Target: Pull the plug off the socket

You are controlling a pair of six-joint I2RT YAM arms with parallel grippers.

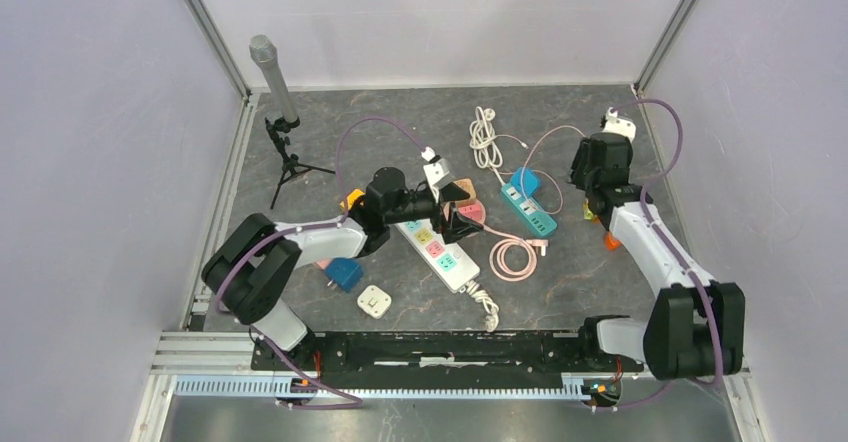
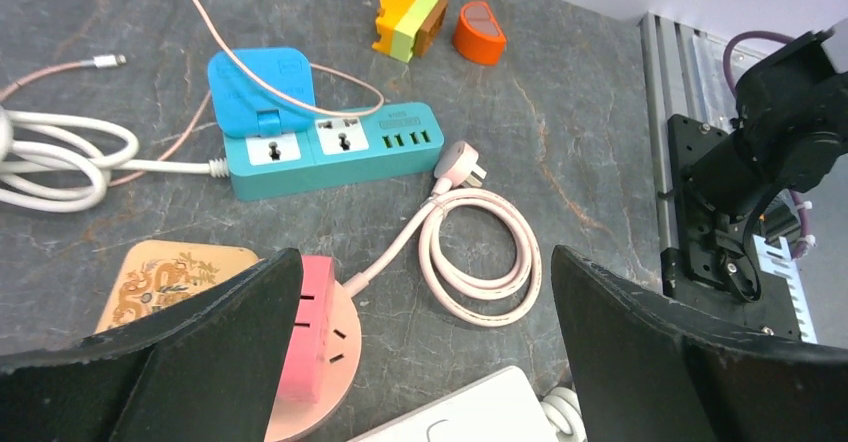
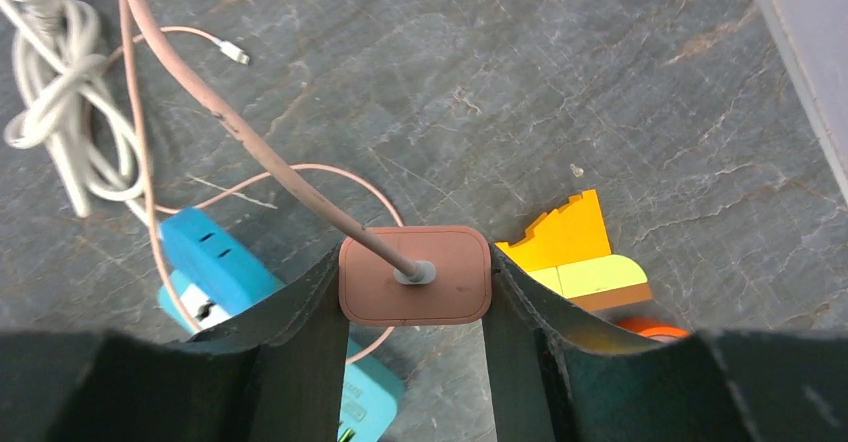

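Note:
The plug already hangs clear of the teal socket strip [image 3: 372, 394]. My right gripper needs to go down to the bare table beside the yellow-orange blocks next and open.
My right gripper [image 3: 413, 287] is shut on a pinkish-brown rectangular plug [image 3: 440, 287] with a thin pink cable [image 3: 230, 122] running out of its back. The plug hangs above the table, and its prong side is hidden. Below and left of it lies the teal socket strip [image 3: 372, 394], also seen in the left wrist view [image 2: 380, 147] with a blue adapter [image 2: 260, 87] plugged in. My left gripper [image 2: 425, 292] stands wide open over the round pink socket [image 2: 318, 347], holding nothing. That socket's own pink plug [image 2: 460, 167] lies loose on its coiled cord.
A white power strip [image 1: 440, 252] runs under the left gripper. A bundled white cable [image 1: 485, 137], a microphone on a tripod [image 1: 275, 82], a white square adapter [image 1: 374, 301], yellow-orange blocks [image 2: 408, 24] and an orange piece [image 2: 478, 34] lie around. Rails edge the table.

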